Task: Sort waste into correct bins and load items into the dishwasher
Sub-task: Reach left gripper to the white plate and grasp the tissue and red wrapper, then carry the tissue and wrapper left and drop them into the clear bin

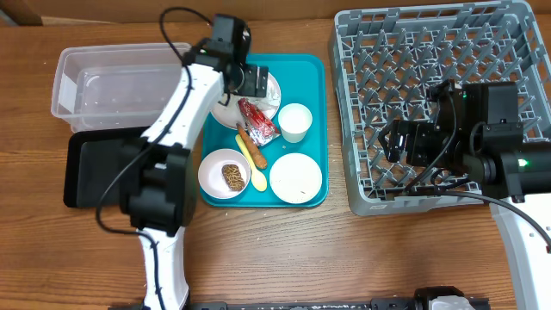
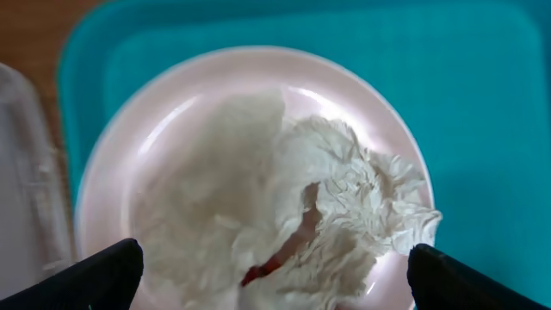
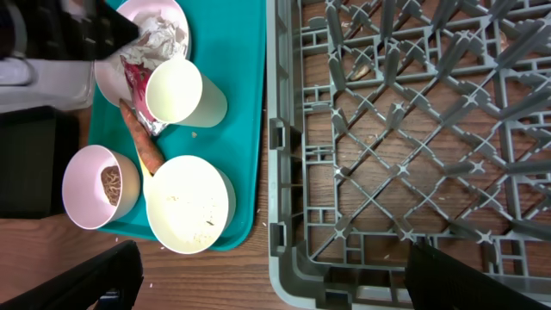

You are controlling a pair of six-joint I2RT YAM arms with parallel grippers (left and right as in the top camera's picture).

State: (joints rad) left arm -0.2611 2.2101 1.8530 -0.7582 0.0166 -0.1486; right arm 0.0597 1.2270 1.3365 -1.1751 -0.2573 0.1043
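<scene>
My left gripper is above the crumpled white napkin [image 2: 284, 198], which lies below its open fingers, so it will move down onto the folds [image 2: 315, 265] beside the red wrapper and close.
My left gripper [image 2: 275, 288] hangs open just above the crumpled white napkin [image 2: 284, 198] on the white plate [image 2: 172, 112], one finger on each side. In the overhead view the left gripper [image 1: 255, 83] covers the back part of the plate [image 1: 225, 114]. The red wrapper [image 1: 258, 120], carrot stick [image 1: 250, 143], yellow spoon [image 1: 259, 179], cup [image 1: 294, 122], a bowl [image 1: 224, 174] with a brown lump and a second bowl [image 1: 295, 178] lie on the teal tray [image 1: 315, 77]. My right gripper [image 1: 393, 143] stands open over the front left corner of the grey dish rack [image 1: 430, 60], holding nothing.
A clear tub [image 1: 112, 86] sits at the back left with a black tray [image 1: 95, 168] in front of it, both left of the teal tray. Rice grains speckle the second bowl [image 3: 189, 202] and the wood near it. The left arm crosses above the black tray.
</scene>
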